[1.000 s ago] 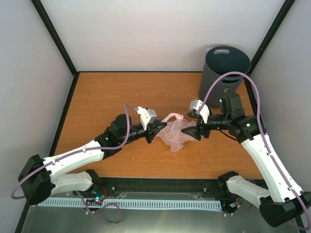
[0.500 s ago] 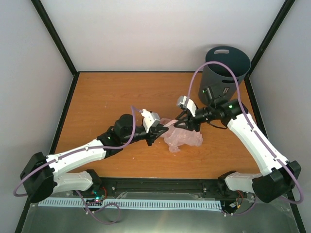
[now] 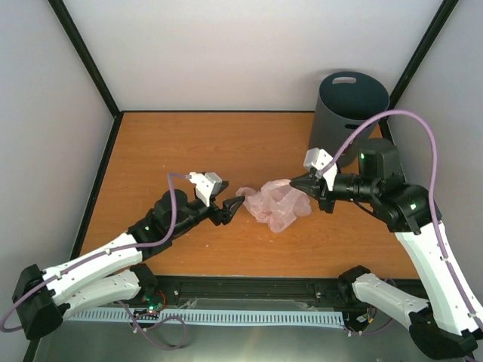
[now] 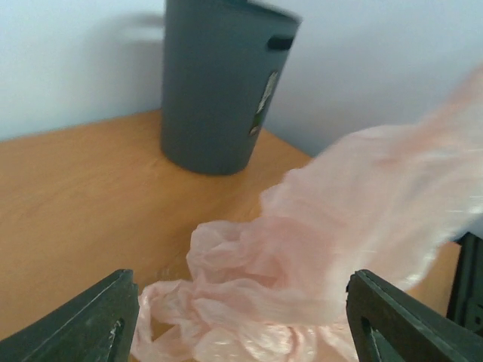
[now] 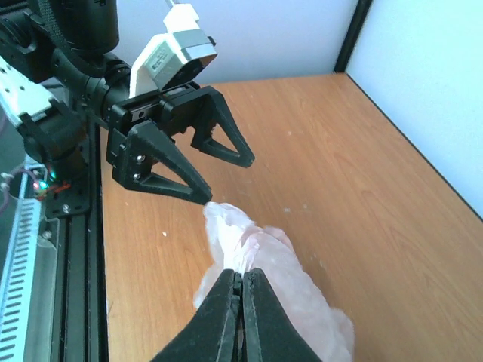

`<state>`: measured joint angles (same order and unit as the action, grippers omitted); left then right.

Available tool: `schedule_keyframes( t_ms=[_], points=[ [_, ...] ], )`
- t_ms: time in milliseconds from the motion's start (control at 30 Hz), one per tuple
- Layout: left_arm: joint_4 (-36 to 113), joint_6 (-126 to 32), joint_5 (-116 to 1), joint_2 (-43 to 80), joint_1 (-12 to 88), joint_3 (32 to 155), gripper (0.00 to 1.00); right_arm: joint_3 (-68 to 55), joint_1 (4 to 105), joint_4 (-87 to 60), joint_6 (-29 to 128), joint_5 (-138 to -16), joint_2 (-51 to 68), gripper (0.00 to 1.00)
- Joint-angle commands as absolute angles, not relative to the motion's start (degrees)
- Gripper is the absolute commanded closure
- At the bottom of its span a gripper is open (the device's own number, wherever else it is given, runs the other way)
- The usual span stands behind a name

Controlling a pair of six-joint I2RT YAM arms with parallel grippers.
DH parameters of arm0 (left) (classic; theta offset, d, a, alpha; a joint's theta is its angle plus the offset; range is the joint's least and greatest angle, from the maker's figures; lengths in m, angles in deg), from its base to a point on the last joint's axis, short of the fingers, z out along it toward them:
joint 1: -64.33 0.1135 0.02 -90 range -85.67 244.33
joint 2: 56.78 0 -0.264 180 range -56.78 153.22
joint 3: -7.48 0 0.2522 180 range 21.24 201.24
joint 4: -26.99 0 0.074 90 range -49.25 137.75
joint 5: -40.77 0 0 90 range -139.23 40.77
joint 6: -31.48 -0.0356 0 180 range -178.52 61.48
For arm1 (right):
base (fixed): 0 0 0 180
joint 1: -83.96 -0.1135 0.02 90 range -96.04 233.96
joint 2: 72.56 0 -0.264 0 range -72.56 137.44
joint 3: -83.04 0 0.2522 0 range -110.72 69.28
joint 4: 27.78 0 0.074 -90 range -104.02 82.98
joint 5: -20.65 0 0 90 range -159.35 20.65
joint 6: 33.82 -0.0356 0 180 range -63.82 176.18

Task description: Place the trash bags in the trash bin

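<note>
My right gripper holds the bag's opposite end, so my left gripper tilts down and shifts to the right in the top view onto the bag's loose edge (image 3: 250, 198) (image 4: 157, 305) next.
The pale-pink trash bag (image 3: 273, 205) hangs crumpled from my right gripper above the wooden table (image 3: 189, 143), between both arms. My right gripper (image 3: 296, 184) is shut on the bag's right end, and a fold of pink film (image 5: 235, 240) sticks out past its closed tips (image 5: 240, 276). My left gripper (image 3: 235, 207) stands open just left of the bag, holding nothing. In the left wrist view, the bag (image 4: 317, 241) spreads between the two wide-apart fingers (image 4: 98, 317). The dark grey trash bin (image 3: 349, 105) stands upright at the back right corner, and the left wrist view shows this bin (image 4: 223, 83) beyond the bag.
Black frame posts (image 3: 87, 60) and pale walls close in the table on three sides. The right arm's purple cable (image 3: 392, 115) arcs in front of the bin. A black rail (image 3: 249, 286) runs along the near edge.
My left gripper opened, let go of the bag and drew back to the left. My right gripper closed on the bag's right end and pulled it slightly rightward.
</note>
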<state>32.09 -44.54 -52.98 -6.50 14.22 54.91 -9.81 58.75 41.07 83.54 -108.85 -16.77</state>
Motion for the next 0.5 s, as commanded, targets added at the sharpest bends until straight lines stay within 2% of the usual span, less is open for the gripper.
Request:
schedule_keyframes(
  t_ms=[0, 300, 467],
  points=[
    [31.0, -36.9, -48.0, -3.2, 14.0, 49.5, 0.22, -4.0, 59.1, 40.9, 81.5, -102.4, -20.6, 0.97],
    [15.8, -24.6, -59.4, 12.0, 14.5, 45.8, 0.22, 3.0, 60.6, 46.7, 81.8, -91.6, -29.2, 0.97],
    [10.5, -18.3, -59.6, 17.7, 14.5, 43.9, 0.23, 5.8, 60.9, 46.0, 81.8, -89.9, -31.6, 0.97]
  ],
)
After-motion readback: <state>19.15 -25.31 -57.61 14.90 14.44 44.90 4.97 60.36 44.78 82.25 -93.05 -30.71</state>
